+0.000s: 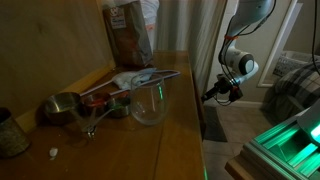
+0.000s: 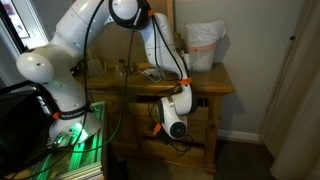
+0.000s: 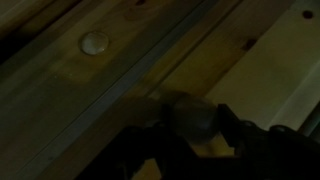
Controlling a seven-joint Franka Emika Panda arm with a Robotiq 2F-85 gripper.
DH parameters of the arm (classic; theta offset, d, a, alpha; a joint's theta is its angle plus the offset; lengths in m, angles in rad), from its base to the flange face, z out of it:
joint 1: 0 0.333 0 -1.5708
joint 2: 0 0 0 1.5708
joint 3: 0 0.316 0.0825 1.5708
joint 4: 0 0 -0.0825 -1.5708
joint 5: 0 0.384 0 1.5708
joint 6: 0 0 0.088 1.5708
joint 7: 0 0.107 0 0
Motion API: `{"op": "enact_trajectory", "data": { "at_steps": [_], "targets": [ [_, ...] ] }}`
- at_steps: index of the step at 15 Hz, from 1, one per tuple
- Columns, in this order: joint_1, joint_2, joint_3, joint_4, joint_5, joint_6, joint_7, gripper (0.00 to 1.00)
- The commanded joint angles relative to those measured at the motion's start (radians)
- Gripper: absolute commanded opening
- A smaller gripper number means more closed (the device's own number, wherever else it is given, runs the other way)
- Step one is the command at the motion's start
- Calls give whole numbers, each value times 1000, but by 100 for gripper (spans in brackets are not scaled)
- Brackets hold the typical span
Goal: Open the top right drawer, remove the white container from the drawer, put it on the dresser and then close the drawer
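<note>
My gripper is holding the round drawer knob (image 3: 190, 110) between its fingers, and the drawer is only partly open. It needs to pull the knob away from the dresser's front and then let go.
The dresser (image 1: 180, 135) is brown wood with a glossy top; it also shows from the front in an exterior view (image 2: 218, 84). My gripper (image 1: 216, 94) hangs at the dresser's front, below the top edge, as an exterior view (image 2: 160, 128) also shows. In the wrist view my gripper (image 3: 196, 120) has a finger on each side of a round drawer knob (image 3: 190, 110) on a wooden drawer front (image 3: 250, 70). Both fingers look pressed against the knob. The white container is on the dresser top.
On the dresser top stand a clear glass cup (image 1: 148, 102), metal measuring cups (image 1: 64, 106) and a brown bag (image 1: 130, 35). A white plastic bag (image 2: 204, 45) sits on top too. Another knob (image 3: 95, 43) lies nearby. A green-lit unit (image 2: 75, 140) stands beside the arm's base.
</note>
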Motion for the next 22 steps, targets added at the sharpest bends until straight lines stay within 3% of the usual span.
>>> {"op": "enact_trajectory", "data": {
  "at_steps": [1,20,21,22],
  "targets": [
    [-26,-21,-62,-19,-15,44,-43,25],
    [-73,-45,-146,-95,-15,49,-126,25],
    [-69,-50,-148,-97,-15,56,-127,75],
    [-63,-58,-153,-103,-15,68,-130,76]
  ]
}}
